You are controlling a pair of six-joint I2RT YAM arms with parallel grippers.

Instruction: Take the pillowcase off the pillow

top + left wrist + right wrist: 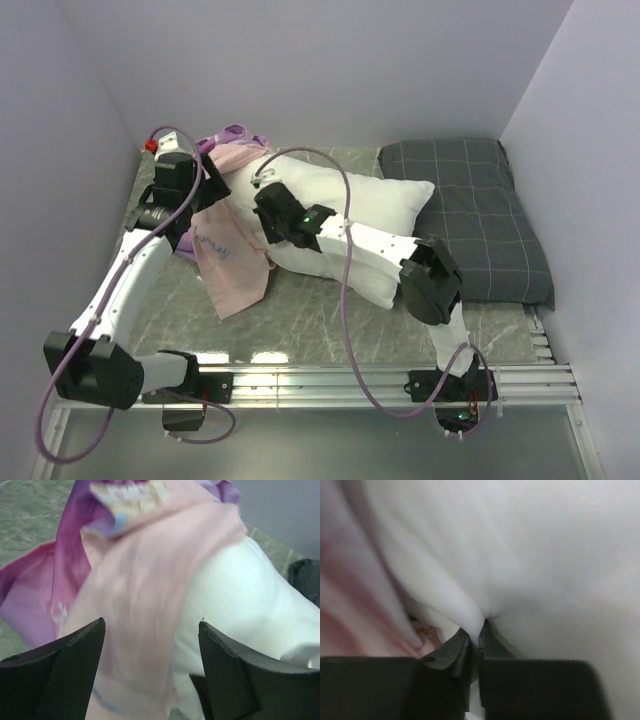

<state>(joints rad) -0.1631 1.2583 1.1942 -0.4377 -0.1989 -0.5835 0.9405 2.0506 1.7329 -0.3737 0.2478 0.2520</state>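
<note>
The right gripper lifts toward the checked pillow (475, 222) to its right in the top view next, drawing the white pillow from its pillowcase (232, 262). Then it lowers and releases.
The white pillow (375, 215) lies in the middle of the table, mostly bare. The pale pink pillowcase (232, 262) hangs off its left end, its purple printed side bunched at the far left (235, 135). My left gripper (205, 185) is open above the pillowcase's edge; in the left wrist view the pink fabric (145, 605) lies between the spread fingers (75, 655) beside the pillow (240, 605). My right gripper (268, 205) is shut on a pinched fold of the pillow (475, 620) near its left end, pink fabric (350, 620) beside it.
A dark grey checked pillow (480, 215) lies at the right, partly under the white one. Grey walls close in the left, back and right. A metal rail (400, 380) runs along the near edge by the arm bases.
</note>
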